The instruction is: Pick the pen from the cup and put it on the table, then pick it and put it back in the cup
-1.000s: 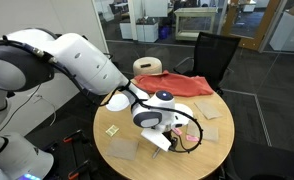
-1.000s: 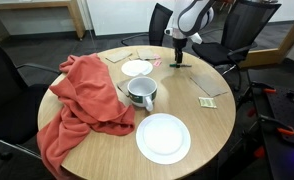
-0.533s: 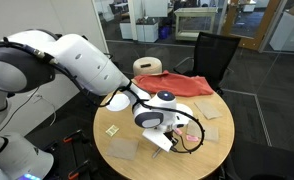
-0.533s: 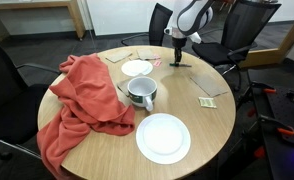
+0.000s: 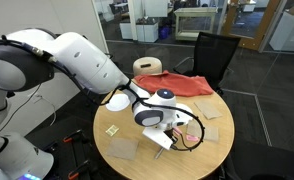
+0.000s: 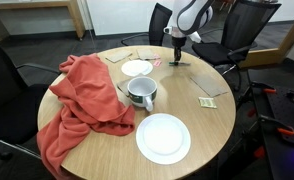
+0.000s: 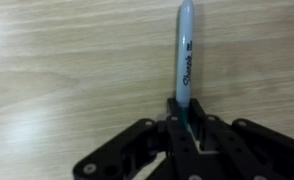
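The raised rim of the cup needs clearing, so my gripper will next lift, carry the pen toward the red cloth and lower it into the cup's opening (image 6: 142, 86) to release it.
In the wrist view my gripper (image 7: 184, 108) is shut on the pen (image 7: 185, 55), a slim grey marker with a dark end. The pen sticks straight out past the fingertips over the wooden table (image 7: 67, 60). In an exterior view the gripper (image 6: 177, 56) points down, low over the far side of the table (image 6: 202, 125). The greyish cup (image 6: 141, 93) stands near the table's middle beside the red cloth, well apart from the gripper. In the exterior view from the arm's side, the fingers and the pen show below the wrist.
A red cloth (image 6: 82, 105) drapes over one side of the table. Two white plates (image 6: 163, 137) (image 6: 137, 68) lie on the top, with tan coasters (image 6: 209, 102) near the edge. Dark chairs (image 6: 249, 25) stand around the table. A tan cylinder (image 5: 147, 66) stands behind it.
The jaws have closed on the pen. The arm has hardly moved.
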### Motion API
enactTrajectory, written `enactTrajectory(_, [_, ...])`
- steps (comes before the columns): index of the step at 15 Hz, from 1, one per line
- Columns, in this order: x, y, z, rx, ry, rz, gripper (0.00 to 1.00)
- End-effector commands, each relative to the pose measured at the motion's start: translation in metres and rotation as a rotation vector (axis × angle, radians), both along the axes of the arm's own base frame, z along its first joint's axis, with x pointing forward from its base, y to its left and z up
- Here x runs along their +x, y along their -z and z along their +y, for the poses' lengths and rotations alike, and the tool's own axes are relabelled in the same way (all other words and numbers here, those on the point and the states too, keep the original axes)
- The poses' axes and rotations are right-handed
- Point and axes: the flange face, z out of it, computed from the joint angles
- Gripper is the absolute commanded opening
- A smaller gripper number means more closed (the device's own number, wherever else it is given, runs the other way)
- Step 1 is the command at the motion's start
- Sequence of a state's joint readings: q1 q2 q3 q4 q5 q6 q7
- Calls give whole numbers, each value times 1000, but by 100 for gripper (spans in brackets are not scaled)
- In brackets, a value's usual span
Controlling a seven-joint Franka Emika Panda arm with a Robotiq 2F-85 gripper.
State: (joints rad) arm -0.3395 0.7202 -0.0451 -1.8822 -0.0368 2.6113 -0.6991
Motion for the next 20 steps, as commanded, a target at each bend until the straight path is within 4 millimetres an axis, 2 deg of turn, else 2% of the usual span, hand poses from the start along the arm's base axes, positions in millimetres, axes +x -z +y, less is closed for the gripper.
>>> enactTrajectory(1, [2, -35, 28, -12, -33, -26, 4])
enactTrajectory(4, [13, -59, 60, -13, -89, -60, 4])
enactTrajectory(13, [43, -119, 182, 7, -285, -168, 4])
enactTrajectory(16, [46, -130, 212, 24, -328, -198, 4])
enactTrajectory(20, [49, -140, 241, 45, -366, -242, 4])
